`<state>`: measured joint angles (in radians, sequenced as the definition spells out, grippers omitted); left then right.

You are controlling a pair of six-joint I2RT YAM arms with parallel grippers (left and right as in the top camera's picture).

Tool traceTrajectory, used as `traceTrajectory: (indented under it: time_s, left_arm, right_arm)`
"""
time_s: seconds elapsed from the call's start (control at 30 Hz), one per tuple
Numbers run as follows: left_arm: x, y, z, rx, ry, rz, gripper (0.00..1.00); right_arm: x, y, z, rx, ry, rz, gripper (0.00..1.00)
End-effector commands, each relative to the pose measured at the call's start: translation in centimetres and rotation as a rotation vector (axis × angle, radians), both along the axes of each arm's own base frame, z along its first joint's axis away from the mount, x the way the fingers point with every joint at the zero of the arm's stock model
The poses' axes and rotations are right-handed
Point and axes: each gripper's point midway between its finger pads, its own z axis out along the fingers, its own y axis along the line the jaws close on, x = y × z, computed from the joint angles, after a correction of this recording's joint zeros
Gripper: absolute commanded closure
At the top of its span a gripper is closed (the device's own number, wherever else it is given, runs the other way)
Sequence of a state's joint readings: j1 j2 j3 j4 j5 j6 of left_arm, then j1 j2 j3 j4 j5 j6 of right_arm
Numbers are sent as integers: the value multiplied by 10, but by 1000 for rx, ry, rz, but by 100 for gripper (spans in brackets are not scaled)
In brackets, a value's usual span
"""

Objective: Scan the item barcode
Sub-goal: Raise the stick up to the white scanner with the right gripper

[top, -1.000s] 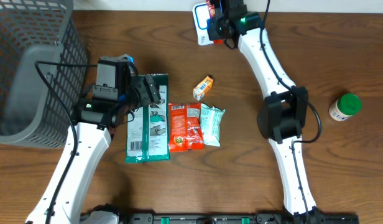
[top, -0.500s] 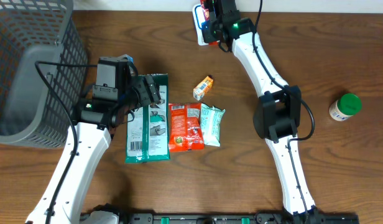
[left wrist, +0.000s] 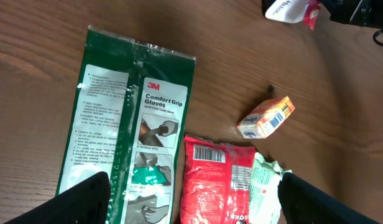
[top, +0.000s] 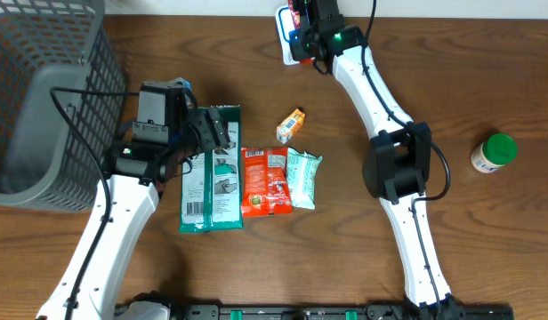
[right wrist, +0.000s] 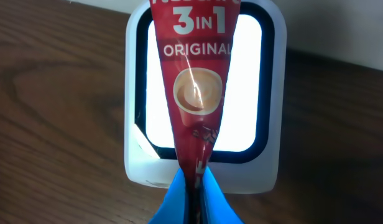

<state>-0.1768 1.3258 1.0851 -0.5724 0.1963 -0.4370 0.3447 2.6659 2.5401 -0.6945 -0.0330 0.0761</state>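
Observation:
I should swing my right gripper back and to its right in the overhead view and let go of the sachet there, because the tabletop by the green-lidded bottle is bare.
My right gripper (right wrist: 193, 180) is shut on the bottom end of a red "3 in 1 Original" coffee sachet (right wrist: 194, 93). The sachet hangs straight over the lit window of the white scanner (right wrist: 266, 168). From overhead this gripper (top: 307, 28) is at the table's far edge, above the scanner (top: 285, 40). No barcode shows on the sachet's visible side. My left gripper (left wrist: 194, 205) stands open above a green glove pack (left wrist: 132, 124) and a red packet (left wrist: 216, 180), holding nothing.
A pale green packet (top: 302, 178) lies beside the red packet (top: 265, 182), with a small orange box (top: 292, 124) behind them. A grey wire basket (top: 43, 107) fills the left side. A green-lidded bottle (top: 494, 153) stands at the right.
My right gripper moved slightly left and down with the sachet, then held still over the scanner. The left arm has not moved.

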Motion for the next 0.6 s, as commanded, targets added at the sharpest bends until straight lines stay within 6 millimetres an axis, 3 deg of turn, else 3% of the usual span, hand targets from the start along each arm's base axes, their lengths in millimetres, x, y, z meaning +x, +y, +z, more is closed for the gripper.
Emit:
traceTrajectory:
  time_s: [0.0,0.13,0.3,0.4,0.57]
  left_arm:
    - [2,1,3,11,-11,-8,14]
    - [2,1,3,11,-11,-8,14]
    - [2,1,3,11,-11,-8,14]
    - [2,1,3,11,-11,-8,14]
    - [2,1,3,11,-11,-8,14]
  right_arm:
    - [-1,-2,3,4,2,-6,99]
    - [-4,2,40,72,-23,37,99]
    - [-26,-9,113,107,-53,48,99]
    - [-52,-22,146,90,-28,50,99]
    - [-117,-45,188,57,81,42,99]
